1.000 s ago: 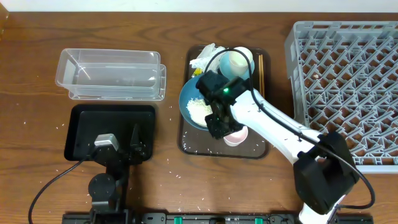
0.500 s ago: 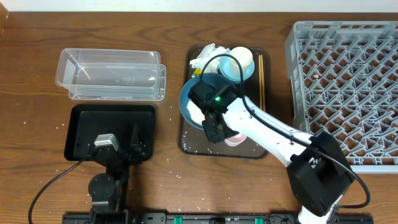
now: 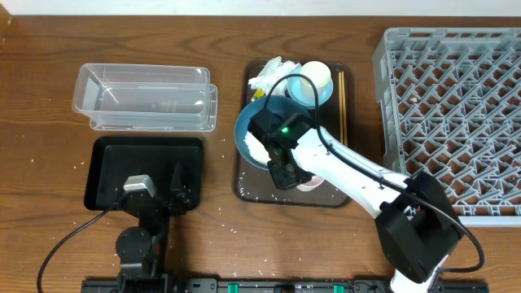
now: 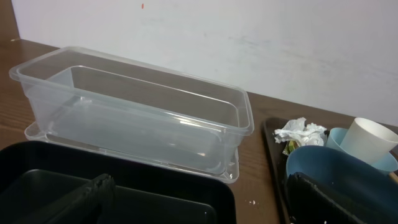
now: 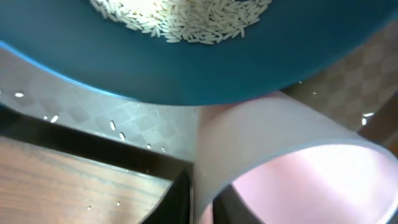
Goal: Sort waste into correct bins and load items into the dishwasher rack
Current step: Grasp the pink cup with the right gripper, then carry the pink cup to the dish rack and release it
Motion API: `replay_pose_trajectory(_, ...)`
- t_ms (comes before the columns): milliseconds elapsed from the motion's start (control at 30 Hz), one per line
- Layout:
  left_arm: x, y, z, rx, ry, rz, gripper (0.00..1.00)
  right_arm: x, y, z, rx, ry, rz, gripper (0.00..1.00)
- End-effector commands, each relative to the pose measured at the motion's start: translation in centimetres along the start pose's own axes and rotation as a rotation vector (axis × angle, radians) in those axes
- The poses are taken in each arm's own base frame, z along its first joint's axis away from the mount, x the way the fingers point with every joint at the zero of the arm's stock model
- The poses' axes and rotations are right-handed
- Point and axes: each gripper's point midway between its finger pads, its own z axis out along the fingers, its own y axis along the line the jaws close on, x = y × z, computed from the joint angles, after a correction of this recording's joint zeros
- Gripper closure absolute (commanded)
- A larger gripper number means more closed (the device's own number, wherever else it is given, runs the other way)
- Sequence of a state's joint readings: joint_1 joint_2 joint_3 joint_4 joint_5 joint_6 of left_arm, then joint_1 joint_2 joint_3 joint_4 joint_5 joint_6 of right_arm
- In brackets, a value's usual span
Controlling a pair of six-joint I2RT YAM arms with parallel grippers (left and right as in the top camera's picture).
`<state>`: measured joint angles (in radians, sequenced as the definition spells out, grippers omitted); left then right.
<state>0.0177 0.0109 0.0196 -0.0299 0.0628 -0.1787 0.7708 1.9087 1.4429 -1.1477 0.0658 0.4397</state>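
Note:
The grey rack has empty rows to the right in the overhead view. My right gripper should next lift the pink cup across, lower it and let it go.
My right gripper is shut on the rim of the pink cup, one finger outside the wall and one inside. The cup stands on the brown serving tray against the dark-blue bowl, which holds white rice. The arm hides much of the bowl from overhead. A white cup sits in the light-blue dish. The crumpled napkin lies at the tray's far end and the chopsticks along its right side. My left gripper rests open over the black tray.
The clear container stands behind the black tray at the left. At the right edge is the grey dishwasher rack. Loose rice grains dot the wood in front of the serving tray and lie on the tray itself.
My right gripper moved left and nearer along the bowl, then shut on the pink cup's rim. The left arm has not moved.

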Motion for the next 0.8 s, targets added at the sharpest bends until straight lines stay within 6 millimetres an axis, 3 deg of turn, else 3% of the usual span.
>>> replay_pose_trajectory(0,1.5,0.4,0.1,-0.010,0.044,0.013,0.09,-1.2,-0.1,-1.3,0.003,-0.031,0.015,0.99)
replay_pose_trajectory(300,1.5,0.4,0.1,-0.010,0.044,0.013,0.09,-2.4,-2.4,-4.4,0.009,-0.034,0.013,0.99)
replay_pose_trajectory(500,1.5,0.4,0.1,-0.010,0.044,0.013,0.09,-5.6,-10.1,-10.5,0.079,-0.144,0.100,0.99)
replay_pose_trajectory(700,1.5,0.4,0.1,-0.010,0.044,0.013,0.09,-8.7,-17.3,-17.1,-0.107,-0.369,0.162,0.99)
replay_pose_trajectory(767,1.5,0.4,0.1,-0.010,0.044,0.013,0.09,-9.2,-20.2,-18.5,-0.169,-0.443,0.196,0.99)
